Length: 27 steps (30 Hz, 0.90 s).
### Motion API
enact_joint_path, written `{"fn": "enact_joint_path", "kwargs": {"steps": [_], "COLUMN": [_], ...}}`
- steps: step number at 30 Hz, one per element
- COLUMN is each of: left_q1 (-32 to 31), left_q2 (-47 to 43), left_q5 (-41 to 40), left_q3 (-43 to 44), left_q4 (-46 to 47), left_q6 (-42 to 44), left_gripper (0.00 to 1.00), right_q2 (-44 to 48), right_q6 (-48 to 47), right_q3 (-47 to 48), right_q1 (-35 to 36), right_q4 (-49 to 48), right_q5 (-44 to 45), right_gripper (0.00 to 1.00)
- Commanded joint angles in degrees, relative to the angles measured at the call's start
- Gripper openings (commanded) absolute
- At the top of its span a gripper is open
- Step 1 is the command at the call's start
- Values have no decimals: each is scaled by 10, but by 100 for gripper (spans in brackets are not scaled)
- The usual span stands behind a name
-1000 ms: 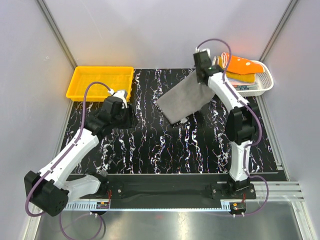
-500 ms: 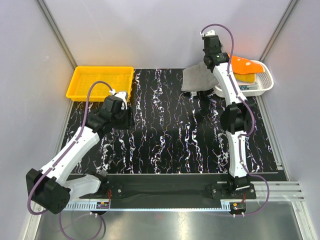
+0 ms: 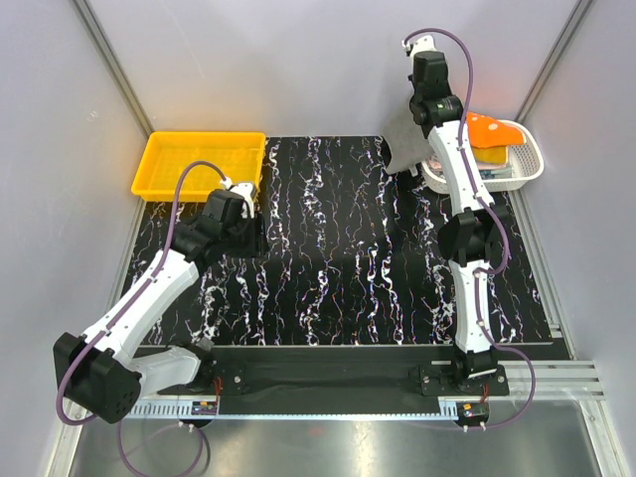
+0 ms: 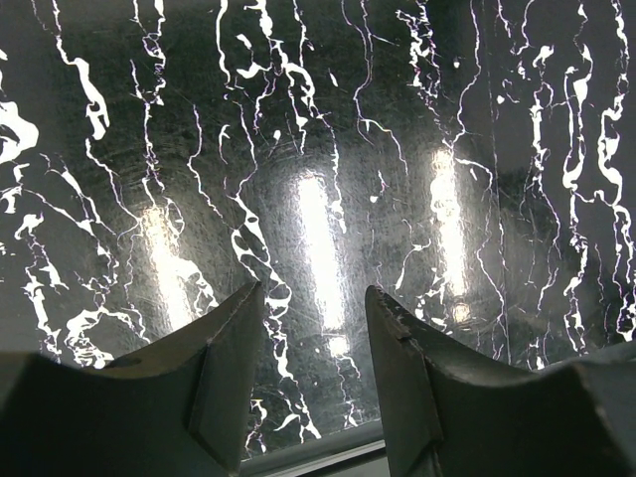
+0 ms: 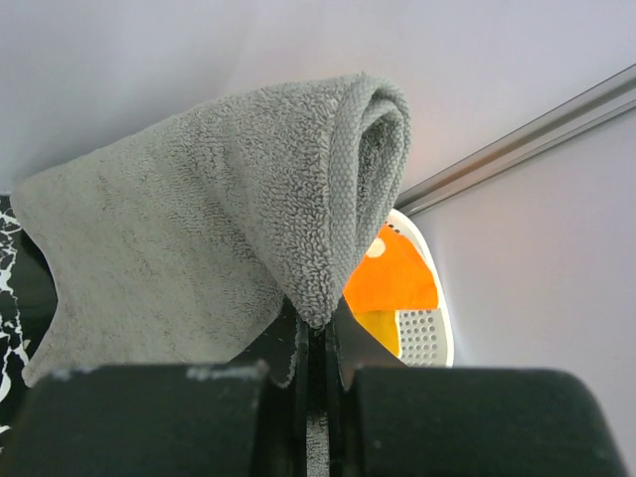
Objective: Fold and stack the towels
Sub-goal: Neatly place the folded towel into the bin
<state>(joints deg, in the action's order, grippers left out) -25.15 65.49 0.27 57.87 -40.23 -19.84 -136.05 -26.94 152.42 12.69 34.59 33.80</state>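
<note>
I will sweep my right gripper to the right in the top view, across the orange towel (image 3: 489, 129), to release the grey towel (image 3: 405, 147), since the grey towel hangs beside the basket.
My right gripper (image 5: 320, 323) is shut on a grey towel (image 5: 199, 248) and holds it high in the air at the back right, next to the white basket. In the top view the grey towel (image 3: 405, 147) hangs bunched below the raised right gripper (image 3: 427, 99). An orange towel (image 3: 489, 129) lies on top of other folded cloths in the basket; it also shows in the right wrist view (image 5: 393, 276). My left gripper (image 4: 313, 298) is open and empty, low over the black marbled mat (image 4: 318, 149), seen in the top view (image 3: 243, 204) near the yellow tray.
A yellow plastic tray (image 3: 199, 162) stands at the back left. A white lattice basket (image 3: 532, 159) with folded cloths stands at the back right. The black marbled mat (image 3: 338, 258) covers the table. Grey walls close in the back and sides.
My right gripper has risen and moved back toward the basket with the grey towel, which was already in its grip and now hangs bunched. The left arm has barely moved.
</note>
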Motion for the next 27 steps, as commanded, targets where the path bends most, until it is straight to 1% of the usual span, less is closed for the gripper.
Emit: {"fn": "enact_joint_path", "kwargs": {"steps": [1,11,20,23,27], "left_q1": [4,7,9,14,15], "left_q2": [-2,-2,-6,-7,-5], "left_q5": [19,28,35,41,50], "left_q3": [10,9,6,6,3], "left_q4": [20,22,23,23,24], "left_q6": [10,10,11,12,12], "left_gripper": [50,49,49,49,49], "right_q2": [42,78,111,129,142], "right_q6": [-28,-58,-84,-80,-23], "right_q3": [32,38,19,-8,-52], "right_q1": [-3,-3,-7,-22,-60], "right_q4": [-53,-102,-142,-151,-136], "right_q5": [26,30,35,27,-4], "right_gripper": [0,0,0,0,0]}}
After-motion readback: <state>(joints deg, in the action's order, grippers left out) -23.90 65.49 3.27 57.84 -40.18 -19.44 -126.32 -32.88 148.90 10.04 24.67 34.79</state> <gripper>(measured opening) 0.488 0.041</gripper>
